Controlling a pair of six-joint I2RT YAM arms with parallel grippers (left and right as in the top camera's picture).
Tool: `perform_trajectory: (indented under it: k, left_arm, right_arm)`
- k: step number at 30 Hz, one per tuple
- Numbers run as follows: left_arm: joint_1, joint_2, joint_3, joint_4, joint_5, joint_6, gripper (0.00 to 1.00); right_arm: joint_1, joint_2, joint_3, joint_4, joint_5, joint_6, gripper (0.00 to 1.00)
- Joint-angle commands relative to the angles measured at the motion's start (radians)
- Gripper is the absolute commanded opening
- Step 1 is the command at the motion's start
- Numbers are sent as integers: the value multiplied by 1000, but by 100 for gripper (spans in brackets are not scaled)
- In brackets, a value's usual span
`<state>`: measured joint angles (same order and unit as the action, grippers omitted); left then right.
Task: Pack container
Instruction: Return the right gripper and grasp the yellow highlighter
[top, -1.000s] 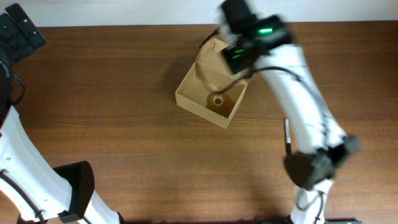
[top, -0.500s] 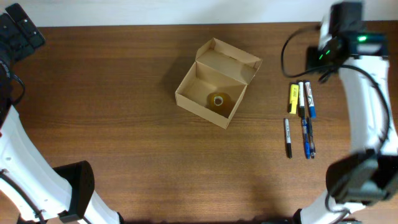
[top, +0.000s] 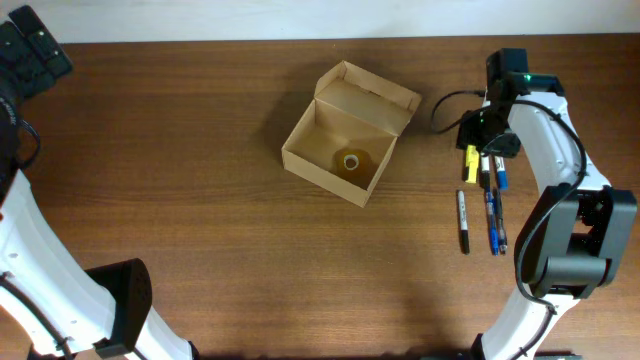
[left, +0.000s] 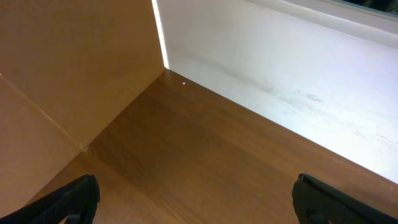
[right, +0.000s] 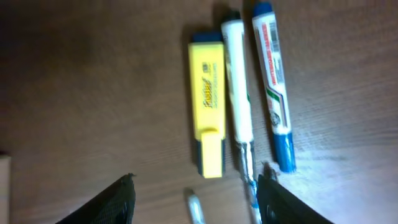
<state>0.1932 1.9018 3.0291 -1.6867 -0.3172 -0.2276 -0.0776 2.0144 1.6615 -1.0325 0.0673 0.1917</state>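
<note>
The right gripper will next go down with its open fingers on both sides of the yellow highlighter's near end (top: 471, 178), because this highlighter is on the tabletop outside the container (top: 345, 132).
The container (top: 345, 132), a tan cardboard box, sits open at the table's middle with its flap lid tilted back. A small roll of tape (top: 350, 161) lies inside it. To the right, my right gripper (top: 484, 138) hovers open over a row of pens. In the right wrist view its gripper (right: 199, 202) holds nothing, and a yellow highlighter (right: 207, 118), a white marker (right: 237, 93) and a blue marker (right: 273, 81) lie ahead of it. My left gripper (top: 30, 48) stands wide open at the far left back corner, its gripper (left: 199, 205) over bare wood.
A black pen (top: 463, 220) and a blue pen (top: 495, 225) lie nearer the front, below the markers. A white wall (left: 298, 81) runs along the table's back edge. A tan panel (left: 68, 68) rises beside the left gripper.
My right arm has swung from above the container to the right and now hovers over the pens, its jaws wider. The left arm has not moved.
</note>
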Motion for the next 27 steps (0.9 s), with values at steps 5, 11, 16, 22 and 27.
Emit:
perform_trajectory:
  k: [5, 11, 16, 22, 27]
  left_arm:
    - [7, 7, -2, 0, 7, 9, 100]
    - [7, 7, -2, 0, 7, 9, 100]
    - [7, 7, -2, 0, 7, 9, 100]
    - [7, 7, -2, 0, 7, 9, 100]
    - [7, 7, -2, 0, 7, 9, 100]
  right_arm:
    - [3, 37, 7, 39, -31, 92, 64]
    - [3, 105, 7, 22, -34, 86, 65]
    - [-8, 150, 7, 8, -34, 40, 65]
    - [-36, 179, 6, 9, -44, 0, 65]
    - [-54, 212, 6, -4, -70, -47, 65]
